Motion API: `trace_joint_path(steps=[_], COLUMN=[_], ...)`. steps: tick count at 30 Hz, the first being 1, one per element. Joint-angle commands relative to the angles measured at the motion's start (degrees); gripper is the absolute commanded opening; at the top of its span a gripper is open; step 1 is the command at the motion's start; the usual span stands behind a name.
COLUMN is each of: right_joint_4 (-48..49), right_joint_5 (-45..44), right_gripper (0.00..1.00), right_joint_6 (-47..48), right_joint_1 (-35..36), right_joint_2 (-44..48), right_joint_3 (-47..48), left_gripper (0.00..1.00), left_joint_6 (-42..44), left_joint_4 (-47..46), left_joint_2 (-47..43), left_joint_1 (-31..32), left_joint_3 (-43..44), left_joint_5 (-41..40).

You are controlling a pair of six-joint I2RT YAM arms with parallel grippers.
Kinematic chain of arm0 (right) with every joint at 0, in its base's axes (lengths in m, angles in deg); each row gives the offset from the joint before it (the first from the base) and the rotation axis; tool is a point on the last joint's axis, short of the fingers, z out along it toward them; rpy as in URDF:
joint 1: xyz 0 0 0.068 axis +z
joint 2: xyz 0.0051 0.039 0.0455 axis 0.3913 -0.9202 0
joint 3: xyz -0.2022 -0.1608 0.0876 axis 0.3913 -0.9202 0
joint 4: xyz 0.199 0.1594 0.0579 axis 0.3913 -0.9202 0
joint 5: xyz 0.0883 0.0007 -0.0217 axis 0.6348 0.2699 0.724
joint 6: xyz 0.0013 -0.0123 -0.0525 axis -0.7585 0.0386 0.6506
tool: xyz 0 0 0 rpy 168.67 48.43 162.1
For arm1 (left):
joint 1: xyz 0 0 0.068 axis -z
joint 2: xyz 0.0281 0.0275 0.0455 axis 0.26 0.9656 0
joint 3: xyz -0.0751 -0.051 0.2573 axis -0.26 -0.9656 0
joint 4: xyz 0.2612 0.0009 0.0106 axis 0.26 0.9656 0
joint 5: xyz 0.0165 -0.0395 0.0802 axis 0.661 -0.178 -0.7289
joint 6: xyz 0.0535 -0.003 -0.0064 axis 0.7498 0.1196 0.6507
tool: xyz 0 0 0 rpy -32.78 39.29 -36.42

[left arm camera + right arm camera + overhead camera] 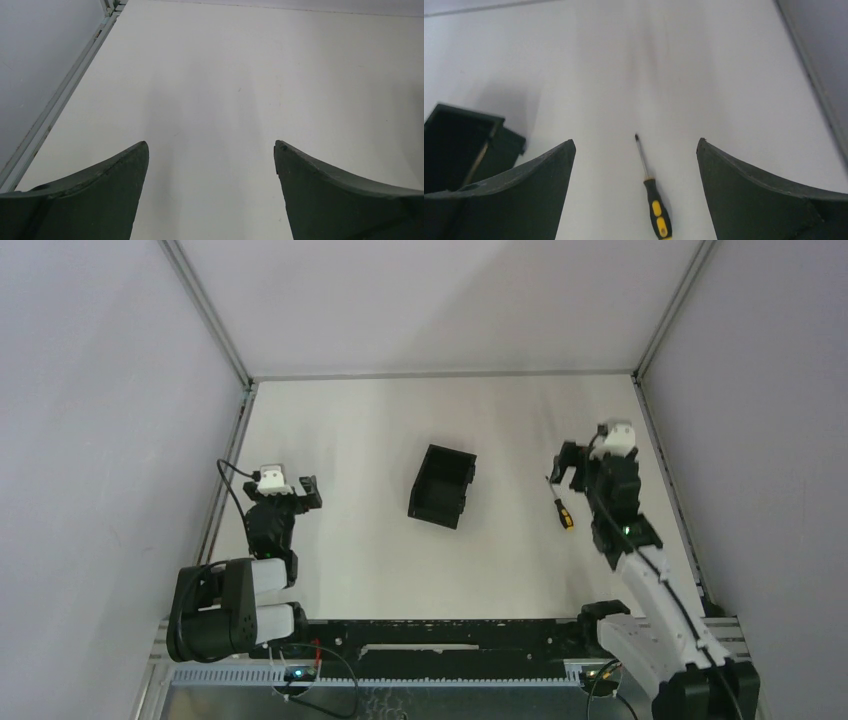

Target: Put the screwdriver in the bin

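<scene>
The right gripper lowers and draws back next, fingers open around the screwdriver's black and yellow handle (564, 514) (657, 209), because that handle lies below it and nearer my base.
The screwdriver (560, 505), with a thin silver metal shaft and a black and yellow handle, lies on the white table at the right. In the right wrist view the screwdriver (653, 200) lies between my open fingers, tip pointing away. The black open-topped bin (441, 485) stands mid-table, and the right wrist view shows the bin (459, 145) at the left edge. My right gripper (566, 466) is open and empty, above the screwdriver's tip end. My left gripper (304, 492) is open and empty at the left, far from both; its view shows only bare table between the fingers (100, 190).
Metal frame rails run along the left edge (228, 475) and the right edge (665, 475) of the table, with grey walls behind them. A black rail (440, 635) crosses the near edge between the arm bases.
</scene>
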Motion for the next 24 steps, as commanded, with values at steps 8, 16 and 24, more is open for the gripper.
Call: trace_joint_path(steps=[8,16,24], right_joint_4=[-28.10,-28.07,-27.98], right_joint_5=[6.20,7.50,15.50], right_gripper=[1.00,0.99,0.82], right_joint_6=[0.27,4.67,5.12], right_joint_1=[-6.85,-8.67,-8.76], right_joint_2=[-24.52,-36.47,-44.30], right_joint_3=[21.82,22.84,22.72], left_gripper=[1.00,1.00,1.00], left_joint_6=[1.05,1.05,1.07], left_joint_4=[-1.62,-1.62,-1.61], left_joint_2=[-0.59,-0.56,-0.56], left_joint_1=[0.29,0.24,0.27], left_joint_3=[2.41,2.40,2.41], left_joint_5=[-0.31,-0.30,-0.34])
